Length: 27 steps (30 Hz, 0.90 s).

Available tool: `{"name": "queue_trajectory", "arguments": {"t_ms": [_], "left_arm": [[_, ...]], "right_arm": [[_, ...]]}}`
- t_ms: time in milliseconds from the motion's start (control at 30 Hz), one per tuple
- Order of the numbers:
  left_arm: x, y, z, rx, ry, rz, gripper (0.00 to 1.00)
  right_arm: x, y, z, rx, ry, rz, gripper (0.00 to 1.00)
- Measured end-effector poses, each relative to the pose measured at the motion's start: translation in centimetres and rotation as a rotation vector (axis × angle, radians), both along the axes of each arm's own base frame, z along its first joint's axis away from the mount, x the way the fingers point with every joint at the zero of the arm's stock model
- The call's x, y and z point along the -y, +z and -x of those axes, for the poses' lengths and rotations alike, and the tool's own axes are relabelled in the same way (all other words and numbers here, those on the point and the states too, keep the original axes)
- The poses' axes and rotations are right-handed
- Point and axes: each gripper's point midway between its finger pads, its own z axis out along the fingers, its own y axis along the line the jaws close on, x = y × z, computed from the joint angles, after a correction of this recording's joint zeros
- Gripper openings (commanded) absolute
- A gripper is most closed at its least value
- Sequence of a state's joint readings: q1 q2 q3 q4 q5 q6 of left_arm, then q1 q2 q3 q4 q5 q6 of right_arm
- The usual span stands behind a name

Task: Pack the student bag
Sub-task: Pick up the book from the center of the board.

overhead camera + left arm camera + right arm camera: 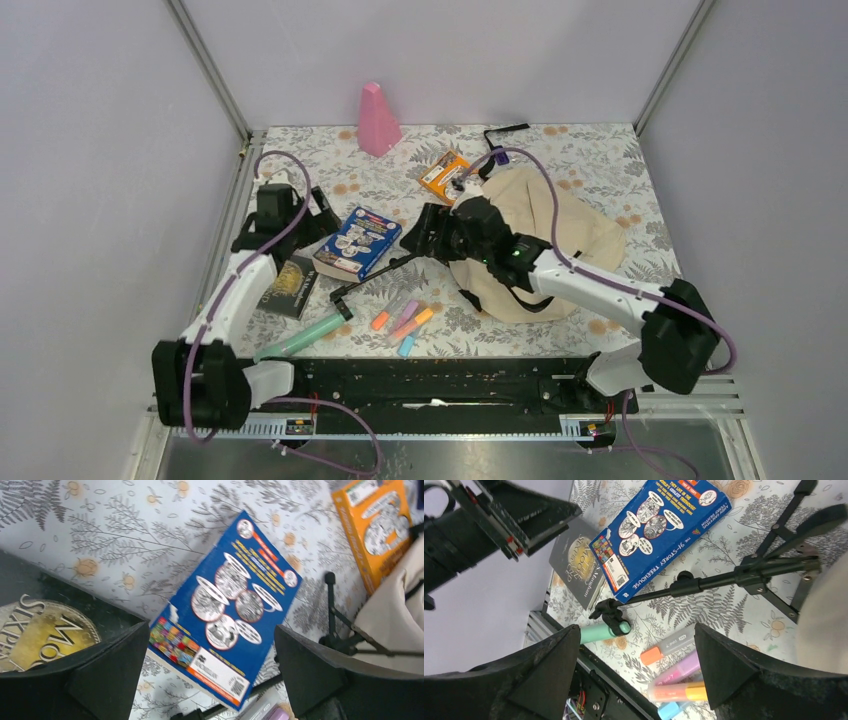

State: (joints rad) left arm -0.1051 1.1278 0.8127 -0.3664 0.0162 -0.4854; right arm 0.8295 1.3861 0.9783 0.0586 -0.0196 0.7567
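My left gripper is open and should next go down onto the long edge of the blue book (358,242) away from the bag and close, because the book lies flat and that edge is clear.
The student bag (560,235), beige with black straps, lies crumpled right of centre; its fabric also shows in the wrist views (395,625) (824,620). A blue book (358,242) (235,610) (659,530) lies flat left of it. My left gripper (305,215) (210,675) hangs open well above the blue book's left edge, holding nothing. My right gripper (432,238) (636,665) is open too, out over the bag's left edge and above a black folding stand (724,577) and several markers (405,322) (674,675).
A dark book with a gold cover (290,283) (40,640) lies left of the blue one. An orange book (444,175) (377,525) sits behind the bag. There is a green tube (300,338) (596,632) near the front rail and a pink cone-like shape (377,120) at the back.
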Motion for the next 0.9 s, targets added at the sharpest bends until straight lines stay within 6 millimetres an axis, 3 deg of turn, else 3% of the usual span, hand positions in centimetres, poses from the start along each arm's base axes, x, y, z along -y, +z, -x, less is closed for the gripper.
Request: {"name": "queue_trajectory", "arguments": {"t_ms": [133,233,400,667,900], "left_arm": [[-1.9,-1.4,-2.4,-0.112,0.021,0.025,0.99],[-1.8,-2.1,-4.6,-0.175,-0.03,0.044,0.99],[-2.5,-3.9,-6.2,-0.268,-0.083,0.069,0.99],[-2.3,-7.9,-5.0,-0.419,-0.152,0.117,0.92],[-1.4,-10.3,-4.5,-0.487,-0.182,0.169,0.83]], "right_arm": [[-2.7,-1.1,-0.6,-0.018,-0.025,0.039,0.89],[-4.7,-1.5,-1.8,-0.026,-0.053,0.092,0.87],[-7.3,-2.6,-3.9,-0.055,-0.099,0.165,0.88],[-8.9,-8.2,-5.7,-0.161,-0.138,0.315,0.93],[-9.2,-11.5,-5.7,-0.242,-0.175,0.357,0.94]]}}
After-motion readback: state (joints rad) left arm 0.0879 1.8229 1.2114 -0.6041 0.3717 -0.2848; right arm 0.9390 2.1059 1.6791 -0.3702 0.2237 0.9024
